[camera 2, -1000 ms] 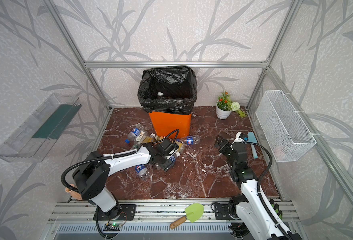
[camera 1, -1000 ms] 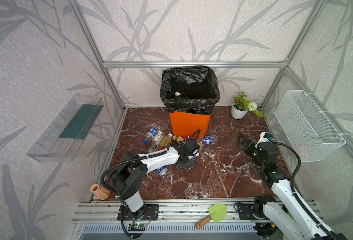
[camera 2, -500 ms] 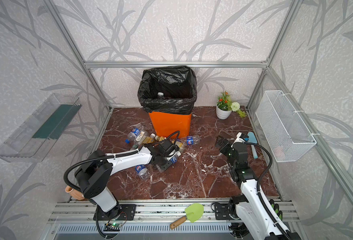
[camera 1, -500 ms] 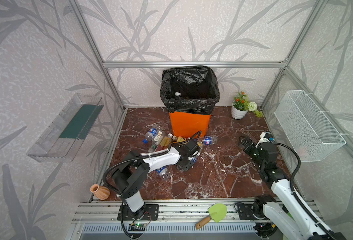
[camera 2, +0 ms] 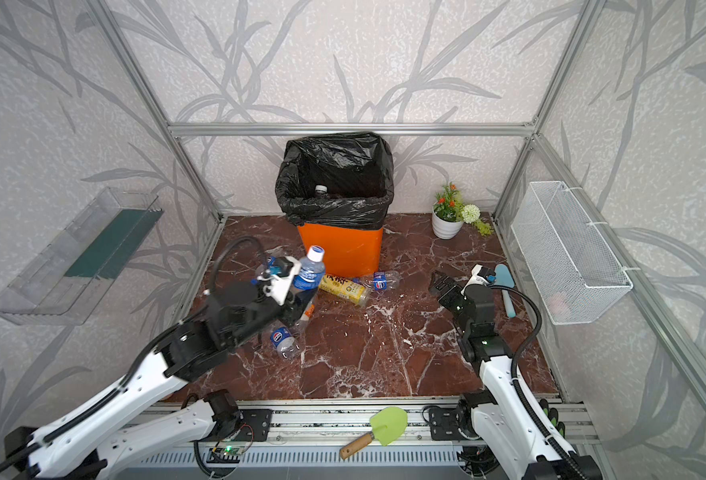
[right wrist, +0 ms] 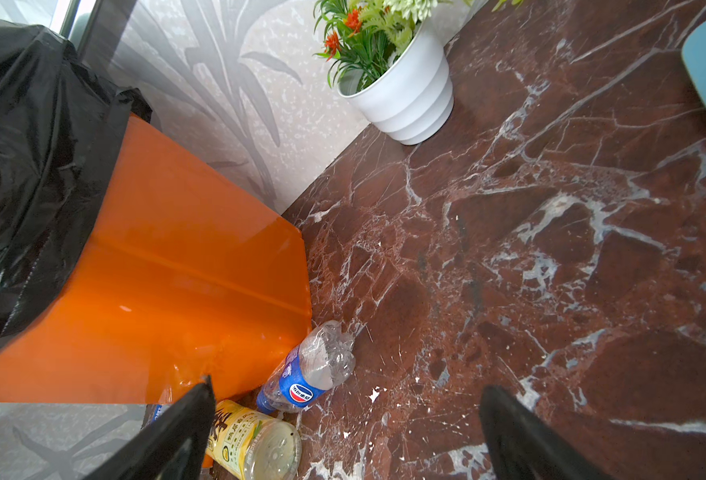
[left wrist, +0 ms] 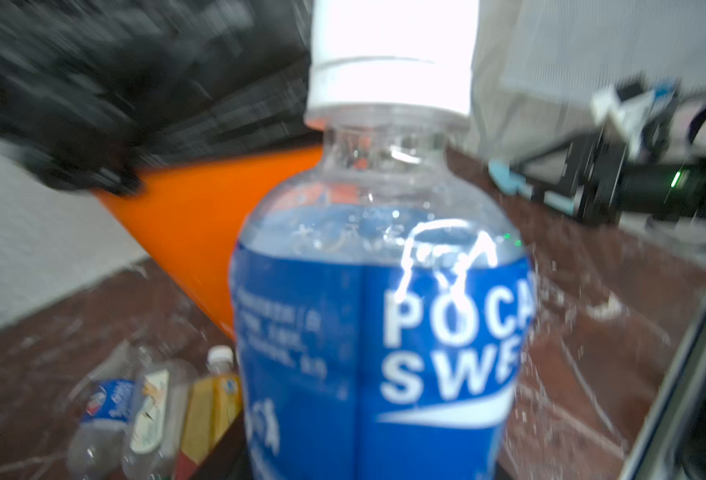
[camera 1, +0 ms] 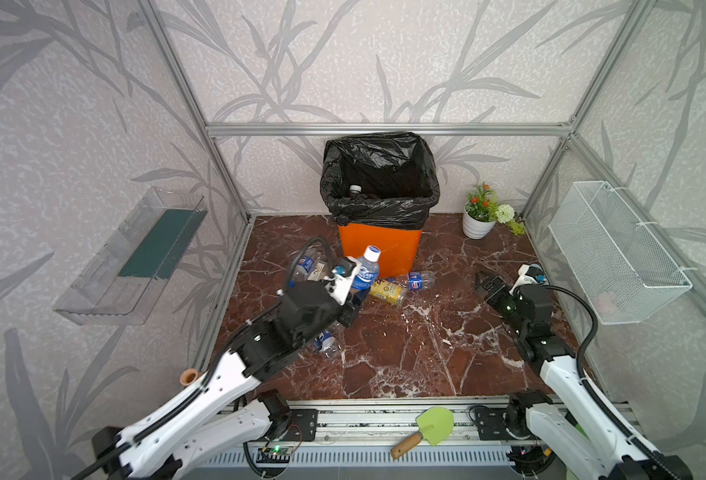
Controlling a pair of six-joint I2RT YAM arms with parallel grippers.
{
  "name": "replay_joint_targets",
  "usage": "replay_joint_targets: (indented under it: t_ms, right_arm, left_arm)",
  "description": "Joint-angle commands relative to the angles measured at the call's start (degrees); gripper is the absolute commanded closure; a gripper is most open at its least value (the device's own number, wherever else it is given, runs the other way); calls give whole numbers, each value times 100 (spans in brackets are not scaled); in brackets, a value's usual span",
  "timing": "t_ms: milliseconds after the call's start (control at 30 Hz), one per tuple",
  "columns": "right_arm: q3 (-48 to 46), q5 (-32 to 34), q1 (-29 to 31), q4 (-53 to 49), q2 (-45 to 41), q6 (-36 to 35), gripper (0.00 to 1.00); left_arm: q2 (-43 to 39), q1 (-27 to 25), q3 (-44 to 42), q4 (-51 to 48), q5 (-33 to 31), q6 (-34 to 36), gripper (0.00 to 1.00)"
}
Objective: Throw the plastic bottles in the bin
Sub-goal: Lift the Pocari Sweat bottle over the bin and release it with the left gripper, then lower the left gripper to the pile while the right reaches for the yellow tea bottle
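The bottle still hangs before the bin's orange front, below the bin's rim, so my left gripper should rise and move outward over the bin's bagged opening [camera 1: 381,177] to release it.
My left gripper [camera 1: 353,297] is shut on the base of a clear plastic bottle [camera 1: 366,271] with a blue label and white cap, held above the floor just in front of the bin [camera 1: 378,249]. The bottle [left wrist: 384,332] fills the left wrist view and hides the jaws. The bin [camera 2: 343,253] is orange with a black bag over its rim, and a bottle's cap [camera 1: 354,189] shows inside. On the floor lie a yellow-labelled bottle [camera 1: 386,291], a crushed blue-labelled one [right wrist: 310,374] and another [camera 1: 326,343] by my left arm. My right gripper [right wrist: 348,386] hangs open and empty at the right.
A potted plant [camera 1: 478,216] stands at the back right. A white wire basket [camera 1: 617,257] hangs on the right wall and a clear tray [camera 1: 131,257] on the left. A terracotta vase [camera 1: 189,377], a green trowel [camera 1: 432,424] and a blue spatula [camera 2: 505,286] lie at the edges.
My left gripper has closed on the blue-labelled bottle among the pile and lifted it off the floor toward the bin. The right arm has not moved.
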Motion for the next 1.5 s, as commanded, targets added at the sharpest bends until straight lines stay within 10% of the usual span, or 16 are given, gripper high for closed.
replay_joint_targets:
  t_ms: [0,267,433,567,700,800,1133,1467]
  right_arm:
    - [-27,-74,-38,266,-2,49,1]
    - [28,-110,-43,196,-125,-21,1]
    - [-44,-185,-44,108,-278,-19,1]
    - [-161,-278,-53,120,-396,74,1]
    - [-158,-356,-53,-56,-516,15,1]
    - [-157,-304,-61,-181,-632,-36,1]
    - [-132,-499,-62,53,-160,101,2]
    - [400,-1129,262,723,1430,456,7]
  left_arm:
    - [-737,4,-287,1423,-988,413,54]
    - [-101,329,778,2204,-616,1336,54]
    - [1855,1772,2319,1991,1365,309,54]
    - [4027,2140,4876,542,2062,-84,42]
    - [5784,2173,7890,-1573,2139,-445,1]
    - [6339,2162,9462,-2843,1995,-397,1]
    - [3316,2130,4622,818,1673,-416,1]
    - [591,2154,867,543,-876,-1277,1]
